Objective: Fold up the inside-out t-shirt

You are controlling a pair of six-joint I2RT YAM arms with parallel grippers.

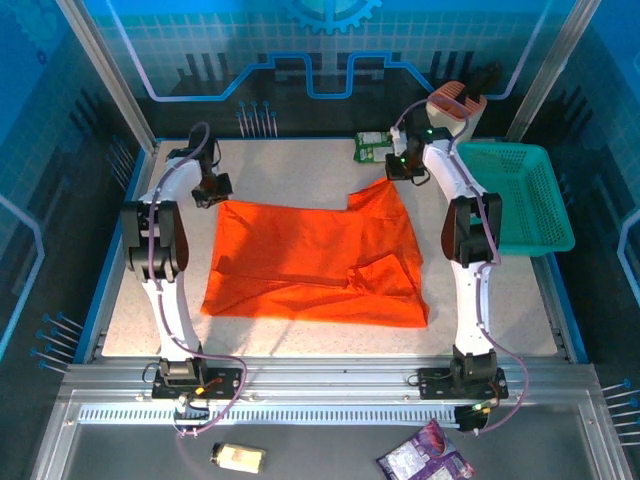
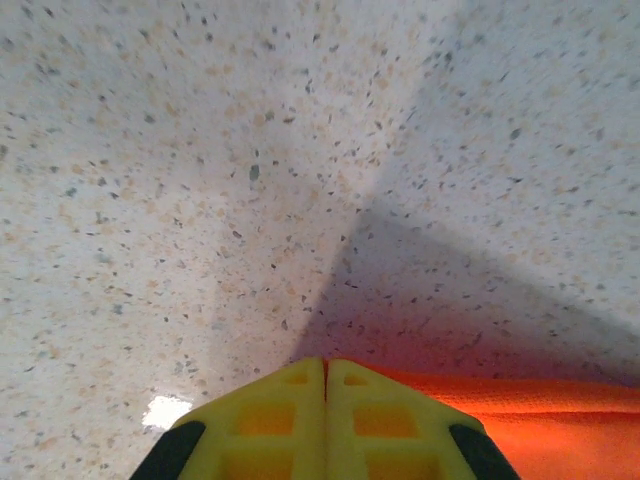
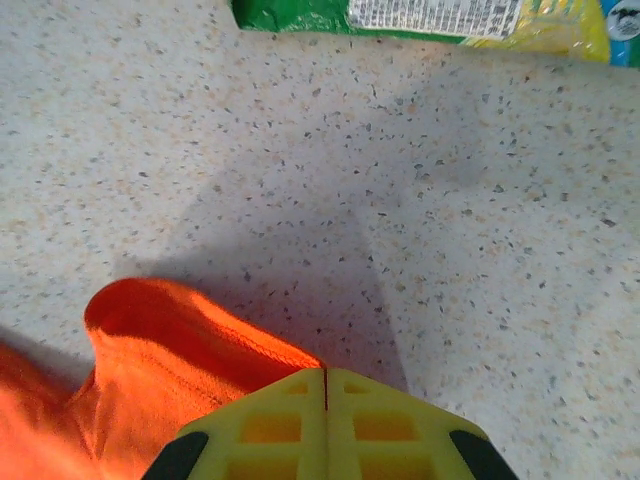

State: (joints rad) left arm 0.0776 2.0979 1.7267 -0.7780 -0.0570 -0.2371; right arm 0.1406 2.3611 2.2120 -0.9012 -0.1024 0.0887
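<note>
The shirt's far part is still unfolded, so my right gripper will next move back to release the shirt's hemmed edge beside the rumpled fold (image 1: 392, 272), which is closer to my base than the gripper is.
The inside-out t-shirt (image 1: 310, 265), bright orange and wrinkled, lies partly folded on the speckled table, with a fold near its right side. My left gripper (image 1: 214, 194) is at the shirt's far left corner. In the left wrist view its yellow fingers (image 2: 290, 400) are pressed together at the tip (image 2: 325, 362), and the orange cloth (image 2: 540, 420) runs in under them. My right gripper (image 1: 398, 174) is at the far right corner, which is raised slightly. In the right wrist view the jaws (image 3: 326, 372) are shut on a hemmed edge of the cloth (image 3: 150, 370).
A teal mesh basket (image 1: 520, 195) stands at the right edge of the table. A green packet (image 1: 372, 147) lies just beyond the right gripper, and it also shows in the right wrist view (image 3: 420, 15). A small bottle (image 1: 238, 458) and a purple packet (image 1: 425, 462) lie below the arm bases.
</note>
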